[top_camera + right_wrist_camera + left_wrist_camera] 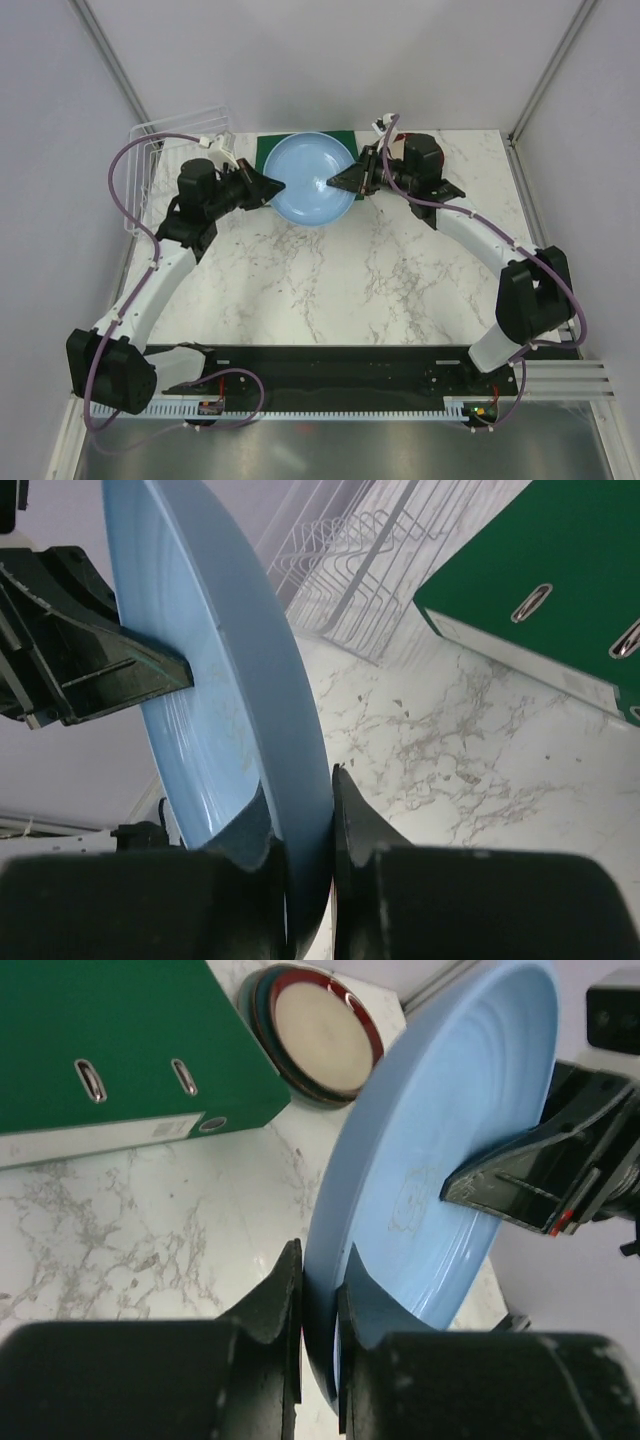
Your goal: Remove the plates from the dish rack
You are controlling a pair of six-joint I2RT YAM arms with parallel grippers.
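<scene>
The plate should go to the right in the top view, then down onto the reddish-brown plate's stack (400, 149), and my right gripper should then let it go, because other plates already lie there.
Both grippers hold one light blue plate (312, 178) by opposite rim edges, above the green binder (268, 150). My left gripper (275, 187) is shut on its left rim, seen close in the left wrist view (318, 1290). My right gripper (335, 183) is shut on its right rim, seen close in the right wrist view (305, 810). The plate (450, 1160) is lifted off the table. A stack of plates (315, 1030) with the reddish-brown, cream-centred one on top lies on the table beyond the binder. The white wire dish rack (165, 160) stands at the far left and looks empty (350, 570).
The green binder (100, 1040) lies flat on the marble table at the back middle, its metal rings showing (540, 590). Grey walls close in the back and sides. The plate stack is hidden under my right arm in the top view.
</scene>
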